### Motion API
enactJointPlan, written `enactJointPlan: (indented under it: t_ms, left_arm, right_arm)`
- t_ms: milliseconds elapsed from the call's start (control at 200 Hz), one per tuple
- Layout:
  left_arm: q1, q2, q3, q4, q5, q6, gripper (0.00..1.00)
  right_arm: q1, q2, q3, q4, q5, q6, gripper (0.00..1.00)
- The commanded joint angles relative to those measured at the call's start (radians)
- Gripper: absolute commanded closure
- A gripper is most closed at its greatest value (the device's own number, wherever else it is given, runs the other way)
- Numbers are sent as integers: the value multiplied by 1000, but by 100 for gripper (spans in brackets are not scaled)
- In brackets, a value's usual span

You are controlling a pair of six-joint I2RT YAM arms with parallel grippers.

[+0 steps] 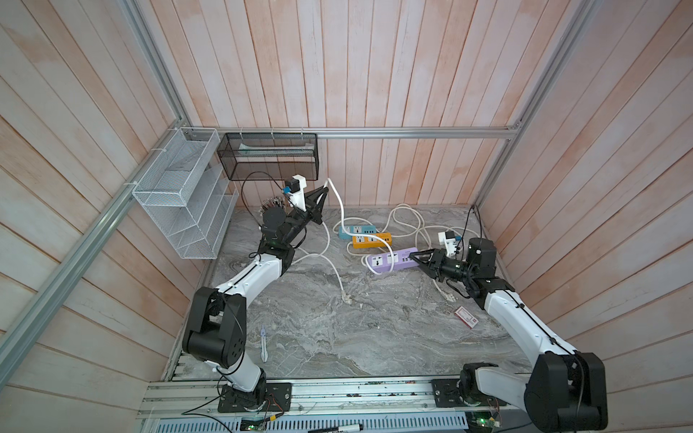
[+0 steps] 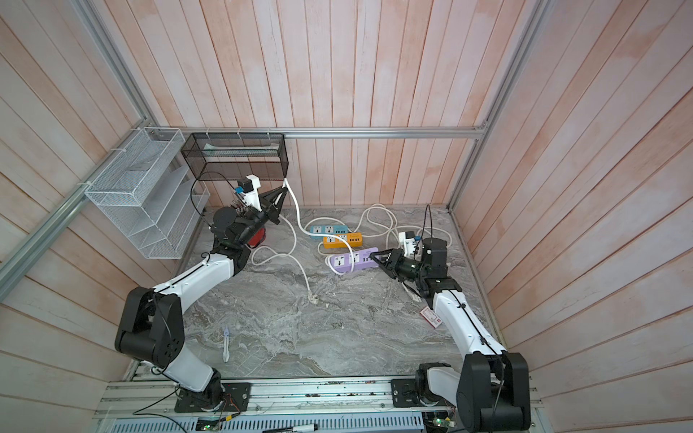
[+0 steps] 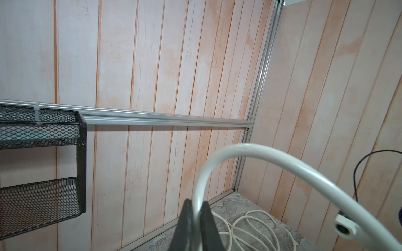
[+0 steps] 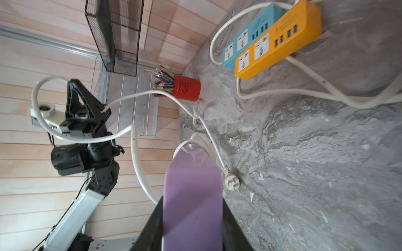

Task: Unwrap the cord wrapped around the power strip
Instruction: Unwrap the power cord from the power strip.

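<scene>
I will bring my left gripper down and back over the part of the cord near the plug point(image 1: 334, 268) to let go of the cord, since that part is below the gripper, nearer my base.
The purple power strip point(image 1: 390, 259) point(image 2: 352, 258) is held up over the marble table at centre right. My right gripper point(image 1: 414, 256) point(image 4: 192, 201) is shut on its right end, and the strip point(image 4: 192, 195) fills the space between the jaws. My left gripper point(image 1: 325, 189) point(image 3: 196, 208) is raised near the back wall, shut on the white cord point(image 1: 339, 204) point(image 3: 261, 156). From there one stretch of cord runs down to the strip and still loops round its left end. The other stretch drops to the plug point(image 1: 348, 298) point(image 4: 231, 181), which lies on the table.
A teal strip point(image 1: 356, 229) and an orange strip point(image 1: 371, 240) lie just behind the purple one, their cords point(image 1: 405, 217) coiled at back right. A red pen cup point(image 2: 258, 236), a black mesh basket point(image 1: 268, 155) and a white wire rack point(image 1: 183, 195) stand at the left. A card point(image 1: 466, 316) lies near my right arm.
</scene>
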Motion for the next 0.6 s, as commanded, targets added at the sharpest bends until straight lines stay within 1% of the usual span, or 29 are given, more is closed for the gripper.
enactJointPlan:
  t_ms: [0, 215, 390, 490, 595]
  left_arm:
    - [6, -73, -91, 30, -30, -5, 100]
    - [6, -161, -299, 17, -50, -16, 100]
    - [-2, -199, -457, 30, -54, -63, 100]
    - [-16, -175, -533, 40, -75, -79, 100]
    - [-17, -106, -575, 80, -96, -100, 100]
  right_arm:
    - [-44, 17, -8, 145, 64, 28, 78]
    - [-90, 87, 91, 227, 85, 65, 78]
    - [-134, 146, 172, 362, 65, 181, 78]
    - [-144, 182, 232, 448, 54, 249, 78]
    - [-146, 213, 296, 527, 57, 324, 78]
